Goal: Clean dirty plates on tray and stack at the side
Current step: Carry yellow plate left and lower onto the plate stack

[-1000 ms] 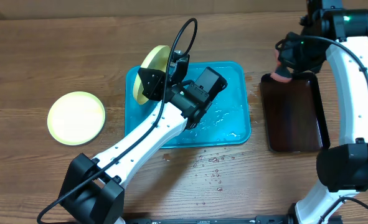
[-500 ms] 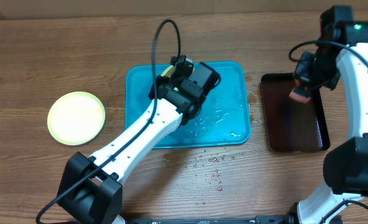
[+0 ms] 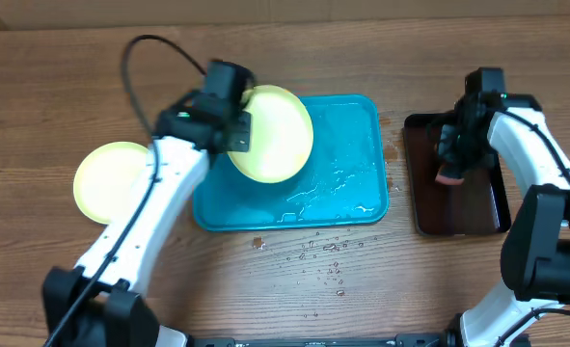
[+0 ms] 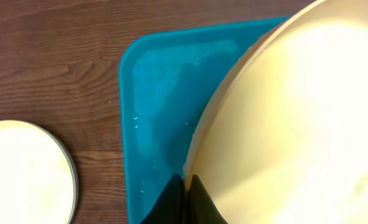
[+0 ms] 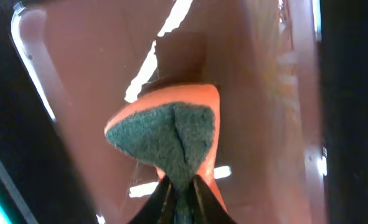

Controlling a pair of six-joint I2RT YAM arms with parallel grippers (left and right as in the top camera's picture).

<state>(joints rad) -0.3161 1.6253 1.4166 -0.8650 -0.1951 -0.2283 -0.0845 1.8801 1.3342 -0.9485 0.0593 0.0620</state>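
Observation:
My left gripper swings to the left in the overhead view next, then down onto the second plate (image 3: 109, 182) (image 4: 23, 177) to release, since that plate lies flat beside the tray.
A cream plate with a pale-yellow rim (image 3: 277, 135) hangs over the left half of the turquoise tray (image 3: 347, 145), and my left gripper (image 3: 238, 137) is shut on its left edge. In the left wrist view the plate (image 4: 296, 106) fills the right side, its rim pinched at the left gripper (image 4: 185, 190), above the tray (image 4: 162, 93). A second pale-yellow plate (image 3: 118, 182) lies flat on the table to the left. My right gripper (image 3: 455, 156) is shut on an orange sponge with a green pad (image 5: 165, 140), pinched at the right gripper (image 5: 182, 186).
A dark glossy tray (image 3: 458, 207) lies right of the turquoise one, and the sponge (image 3: 449, 174) hangs low over it. Water pools on the turquoise tray's right half. Droplets (image 3: 328, 255) dot the wood in front of it.
My left arm has come down, bringing the plate from a steep tilt to a flatter one over the tray's left side. My right arm has brought the sponge down over the dark tray.

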